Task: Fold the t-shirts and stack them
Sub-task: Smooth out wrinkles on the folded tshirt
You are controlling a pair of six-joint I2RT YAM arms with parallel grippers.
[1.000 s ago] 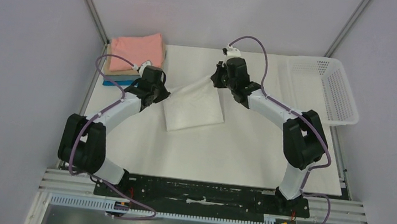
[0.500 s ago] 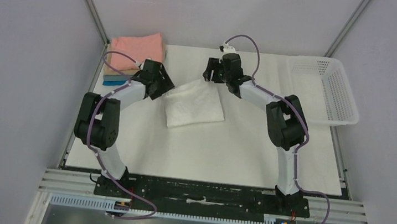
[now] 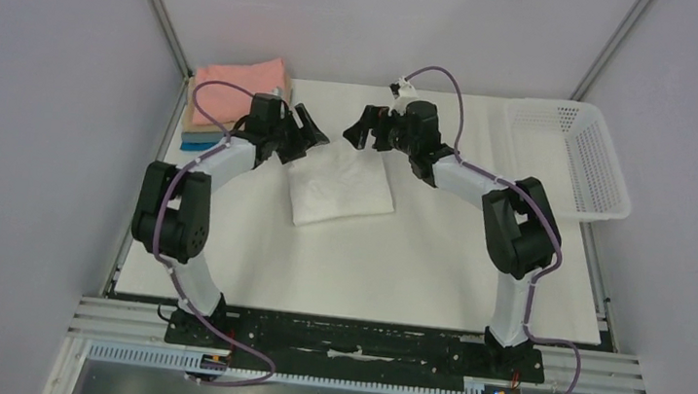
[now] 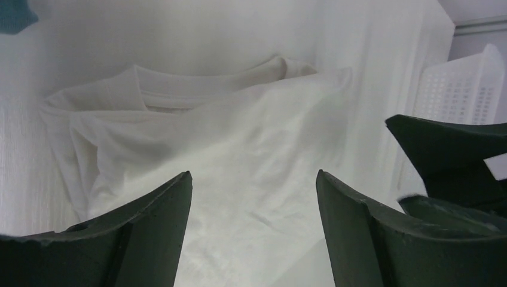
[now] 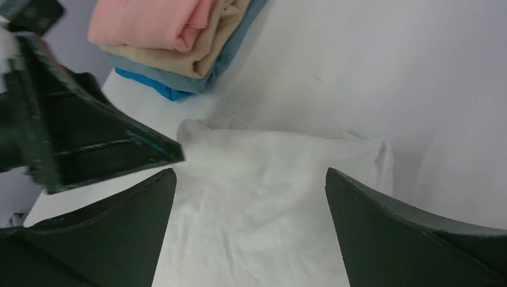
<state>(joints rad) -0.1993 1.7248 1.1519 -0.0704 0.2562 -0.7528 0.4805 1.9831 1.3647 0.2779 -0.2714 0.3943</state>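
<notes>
My left gripper draws back from the white shirt's far edge next. It lowers onto the white shirt's stack-side edge (image 3: 294, 193), because bare tabletop beside it leaves finger room.
A plain white t-shirt (image 3: 341, 186) lies folded in a wrinkly rectangle on the table's middle. Both grippers hover just above its far edge, tips facing each other. My left gripper (image 3: 313, 125) is open with nothing between its fingers; below it the left wrist view shows the white shirt (image 4: 239, 137) past the gripper (image 4: 254, 176). My right gripper (image 3: 359, 128) is open and empty too, with the shirt (image 5: 269, 179) under its gap (image 5: 251, 173). Folded salmon pink, tan, grey-blue and bright blue t-shirts (image 3: 235, 97) are stacked at the far left corner (image 5: 173, 42).
A white plastic mesh basket (image 3: 575, 152) stands at the far right of the table, and its wall (image 4: 460, 89) shows in the left wrist view. The white table top (image 3: 367, 267) stretches bare toward the arm bases.
Both grippers went from shut to open and let go of the white shirt's far edge. They sank slightly and drew toward each other; the shirt now lies folded flat.
</notes>
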